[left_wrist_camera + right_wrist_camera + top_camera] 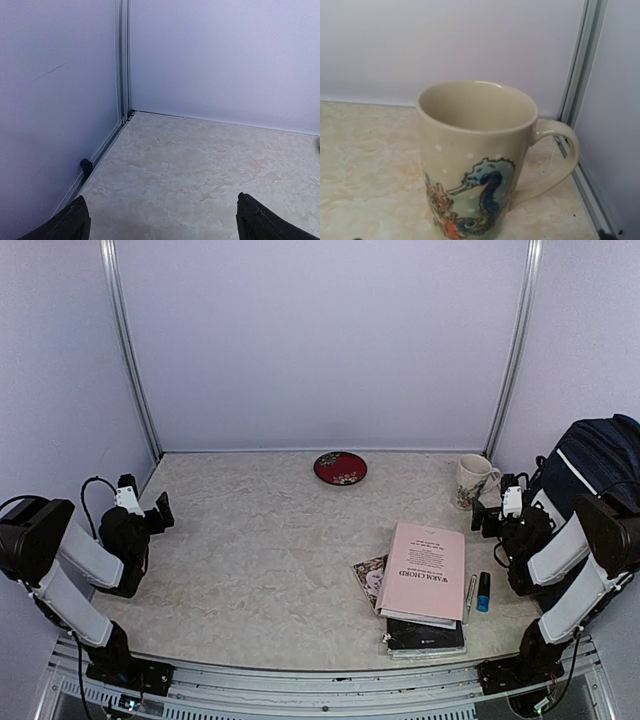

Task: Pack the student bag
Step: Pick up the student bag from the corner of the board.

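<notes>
I need to raise my right gripper and swing it onto the student bag's top edge (612, 427), because the bag stands upright to its right in the top view.
The navy blue student bag (600, 455) stands at the table's far right edge, behind my right arm. My right gripper (487, 517) is empty and sits just in front of a beige seahorse mug (472, 480), which fills the right wrist view (475, 160). Its jaws look spread apart in the top view; its fingers barely show in the wrist view. My left gripper (157, 514) is wide open and empty at the far left. Its fingertips (75, 220) frame bare table near the left wall.
A pink book (425, 572) lies on a dark notebook (425, 637) at the front right, with a patterned booklet (368, 578) under its left edge. A pen (470, 596) and a blue marker (483, 592) lie beside it. A red dish (340, 467) sits at the back.
</notes>
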`<state>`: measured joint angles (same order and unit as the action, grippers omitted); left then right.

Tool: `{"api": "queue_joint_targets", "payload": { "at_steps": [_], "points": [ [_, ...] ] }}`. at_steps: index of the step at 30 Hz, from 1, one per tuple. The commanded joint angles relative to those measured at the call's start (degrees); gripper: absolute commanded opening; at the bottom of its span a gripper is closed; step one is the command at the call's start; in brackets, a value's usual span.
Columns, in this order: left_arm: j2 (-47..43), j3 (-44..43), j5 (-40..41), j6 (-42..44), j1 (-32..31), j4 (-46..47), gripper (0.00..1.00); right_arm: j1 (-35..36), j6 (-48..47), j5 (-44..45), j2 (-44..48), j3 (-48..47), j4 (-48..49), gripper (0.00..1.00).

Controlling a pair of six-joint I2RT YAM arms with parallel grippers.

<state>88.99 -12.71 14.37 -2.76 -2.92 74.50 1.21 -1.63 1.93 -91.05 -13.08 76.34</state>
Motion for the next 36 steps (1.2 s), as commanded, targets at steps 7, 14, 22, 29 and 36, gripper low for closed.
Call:
{"api": "queue_joint_targets", "payload": {
  "at_steps": [7,14,22,29,36],
  "points": [
    [-0.1,-0.76,-1.28,-0.34,0.77,0.64,0.99,-0.86,0.64,-0.42,12.18,-3.39,-15.46,1.0],
    [-20.36,-10.33,9.63,10.07,-16.09,-19.85,0.99,-0.82,8.2,-9.84,39.35,-19.67,-58.05,0.97],
    [-24.95,-38.64,3.47,10.21,-34.01,-55.94,0.99,-0.82,10.75,-4.27,41.62,-49.63,-102.03,0.96],
    [-21.34,-50.83,4.56,18.26,-48.72,-73.17,0.99,-0.77,5.78,17.45,34.2,-70.36,-127.06,1.0],
    [-20.62,-49.68,1.23,19.03,-51.93,-73.85,0.99,0.27,-5.04,36.57,33.59,-74.13,-130.19,1.0]
  ]
}}
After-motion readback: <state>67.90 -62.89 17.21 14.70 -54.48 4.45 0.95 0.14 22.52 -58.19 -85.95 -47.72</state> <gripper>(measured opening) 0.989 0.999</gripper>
